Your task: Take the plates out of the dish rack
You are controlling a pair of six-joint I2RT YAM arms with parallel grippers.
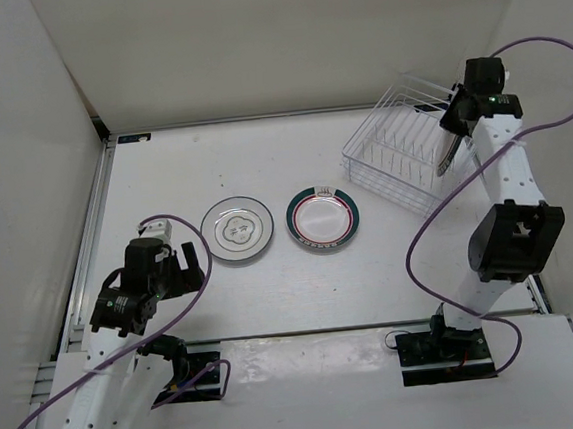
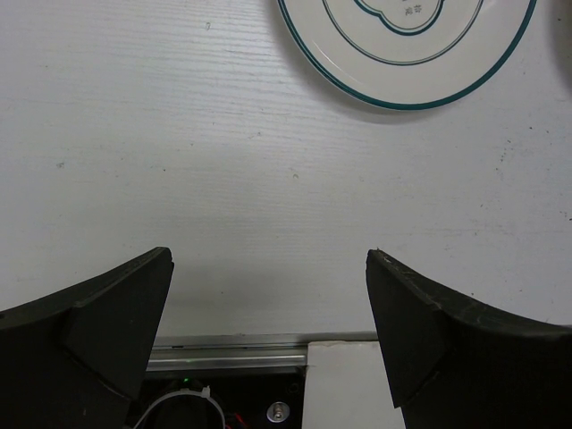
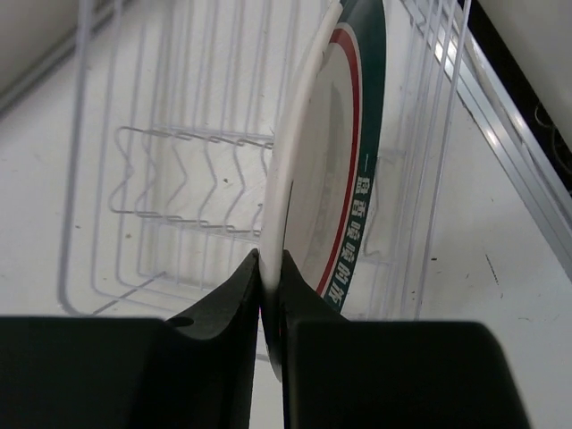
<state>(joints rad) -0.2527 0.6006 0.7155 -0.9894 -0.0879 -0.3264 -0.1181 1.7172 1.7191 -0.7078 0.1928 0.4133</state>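
Note:
My right gripper lifts clear of the rack (image 1: pixel 394 153) next, crosses over the matching green-rimmed plate, lowers and releases. That is because this plate lies to its left in the top view.
The white wire dish rack (image 1: pixel 394 153) stands at the back right. My right gripper (image 1: pixel 449 152) is over its right end, shut on the rim of an upright white plate with a green rim and red ring (image 3: pixel 335 170), which stands edge-on inside the rack (image 3: pixel 161 170); the gripper (image 3: pixel 270 268) pinches its near edge. Two plates lie flat on the table: one with a thin dark rim and a central drawing (image 1: pixel 237 229), one with a green rim and red ring (image 1: pixel 323 215). My left gripper (image 1: pixel 193 265) is open and empty, just near-left of the thin-rimmed plate (image 2: pixel 407 45).
White walls enclose the table on the left, back and right. A metal rail (image 2: pixel 232 357) runs along the table's near edge under my left gripper (image 2: pixel 268 268). Purple cables loop around both arms.

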